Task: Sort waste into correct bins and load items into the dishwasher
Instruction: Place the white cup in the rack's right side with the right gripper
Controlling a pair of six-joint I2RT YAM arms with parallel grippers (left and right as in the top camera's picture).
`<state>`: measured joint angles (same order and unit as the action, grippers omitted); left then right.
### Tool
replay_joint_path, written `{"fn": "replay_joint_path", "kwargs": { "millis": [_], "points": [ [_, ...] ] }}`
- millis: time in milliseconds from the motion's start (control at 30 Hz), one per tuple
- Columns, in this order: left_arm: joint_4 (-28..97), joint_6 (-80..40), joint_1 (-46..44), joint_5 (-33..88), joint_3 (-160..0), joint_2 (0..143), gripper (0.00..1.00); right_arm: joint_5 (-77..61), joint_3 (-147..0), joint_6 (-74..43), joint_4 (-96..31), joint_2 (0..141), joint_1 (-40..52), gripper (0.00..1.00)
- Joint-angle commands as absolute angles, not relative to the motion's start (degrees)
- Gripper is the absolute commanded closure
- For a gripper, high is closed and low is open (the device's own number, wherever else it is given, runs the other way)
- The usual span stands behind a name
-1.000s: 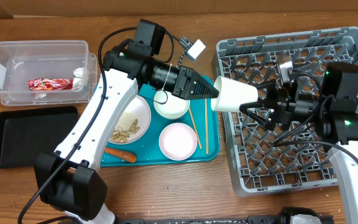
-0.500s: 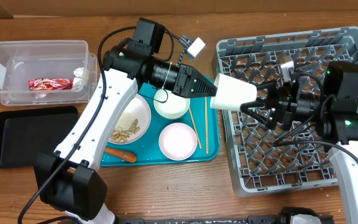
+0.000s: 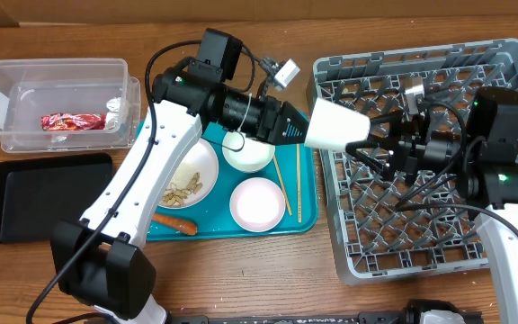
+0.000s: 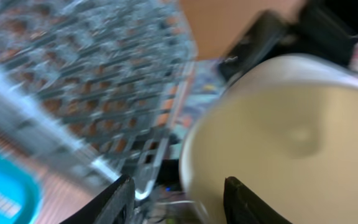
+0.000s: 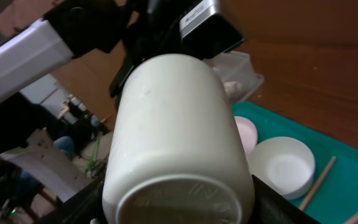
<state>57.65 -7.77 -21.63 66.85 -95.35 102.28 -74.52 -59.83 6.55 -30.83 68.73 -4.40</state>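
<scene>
Next, my right gripper swings back and to the right in the overhead view, tilting down to lower the cup (image 3: 335, 126) among the dish rack's empty near wires.
The small white cup (image 3: 335, 126) hangs on its side above the gap between the teal tray and the grey dish rack (image 3: 421, 54). My right gripper (image 3: 373, 135) is shut on the cup's base, which fills the right wrist view (image 5: 179, 124). My left gripper (image 3: 297, 124) is at the cup's rim with its fingers spread. In the left wrist view (image 4: 182, 199) they do not pinch the rim (image 4: 278, 137). The plate with rice (image 3: 192, 175), two bowls (image 3: 247, 153) (image 3: 258, 202), the chopsticks (image 3: 299, 184) and the carrot (image 3: 174, 222) are on the teal tray.
The clear tub (image 3: 57, 67) at the back left holds the red wrapper (image 3: 72, 121) and the foil ball (image 3: 113, 112). The black tray (image 3: 48, 193) lies in front of it. The teal tray (image 3: 214, 220) sits between the tub and the rack.
The cup has shifted slightly toward the back. My left gripper's fingers have spread apart at the rim, while my right gripper has stayed closed round the base.
</scene>
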Motion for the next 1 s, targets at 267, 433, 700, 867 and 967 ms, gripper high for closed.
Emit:
{"fn": "replay_joint_path", "kwargs": {
  "millis": [267,433,700,867,967],
  "points": [
    [65.21,-11.40,-12.58,25.06,-96.92,95.09,0.47,-36.40,-64.38,2.42,-41.52,67.24,-4.71,0.48],
    [67.31,-11.90,-8.14,12.95,-96.92,87.50,0.48,-8.03,-75.55,-6.13,-57.21,67.24,-10.13,0.48],
    [70.02,-14.79,-7.38,3.31,-96.92,85.38,0.48,7.20,-76.58,-16.91,-67.51,69.23,-23.59,0.48],
    [69.52,-15.33,-7.38,3.14,-96.90,85.41,0.48,8.73,-76.47,-18.79,-71.33,73.25,-32.14,0.47],
    [69.21,-15.46,-7.38,3.16,-96.92,85.43,0.48,8.51,-76.47,-19.79,-72.38,75.81,-34.74,0.46]
  ]
}}
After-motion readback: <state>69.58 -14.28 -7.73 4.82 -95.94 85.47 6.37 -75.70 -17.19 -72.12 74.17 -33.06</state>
